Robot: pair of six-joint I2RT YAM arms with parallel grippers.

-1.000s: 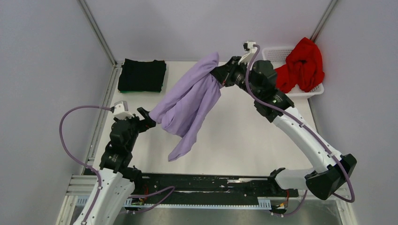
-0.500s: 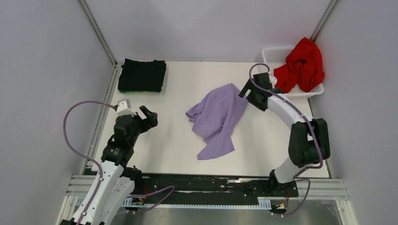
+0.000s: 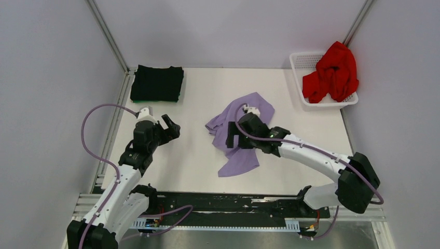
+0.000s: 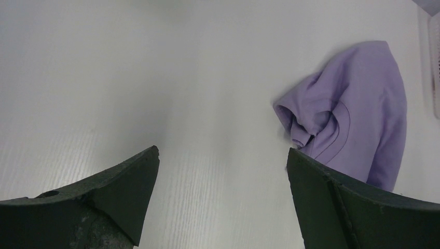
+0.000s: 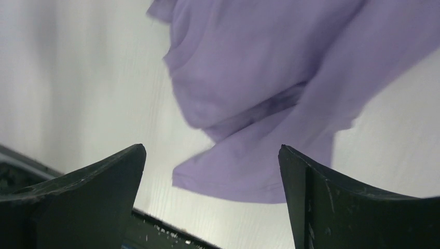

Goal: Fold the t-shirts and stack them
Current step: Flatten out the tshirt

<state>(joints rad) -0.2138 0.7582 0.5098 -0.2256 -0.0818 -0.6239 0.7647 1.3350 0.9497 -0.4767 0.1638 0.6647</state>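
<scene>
I will pull my right gripper back, then lower it over the lavender t-shirt's near corner, as that flap sticks out alone over bare table.
A lavender t-shirt [image 3: 262, 108] lies crumpled on the middle of the white table, also seen in the left wrist view [image 4: 358, 114] and the right wrist view [image 5: 259, 78]. My right gripper [image 3: 232, 139] hovers over its left part, open, with nothing between its jaws [image 5: 211, 147]. My left gripper [image 3: 171, 132] is left of the shirt, open and empty over bare table [image 4: 222, 150]. A black t-shirt [image 3: 156, 83] lies folded at the back left corner. A red t-shirt [image 3: 332, 72] is heaped in the basket at the back right.
The white lattice basket [image 3: 301, 57] stands at the back right corner, its edge showing in the left wrist view [image 4: 435, 78]. A black rail [image 3: 233, 199] runs along the near table edge, seen in the right wrist view [image 5: 155, 228]. Grey walls enclose the table.
My right gripper opened and let go of the lavender t-shirt, which dropped from the air onto the table. The right arm swung down and nearer, over the shirt. The left arm shifted slightly.
</scene>
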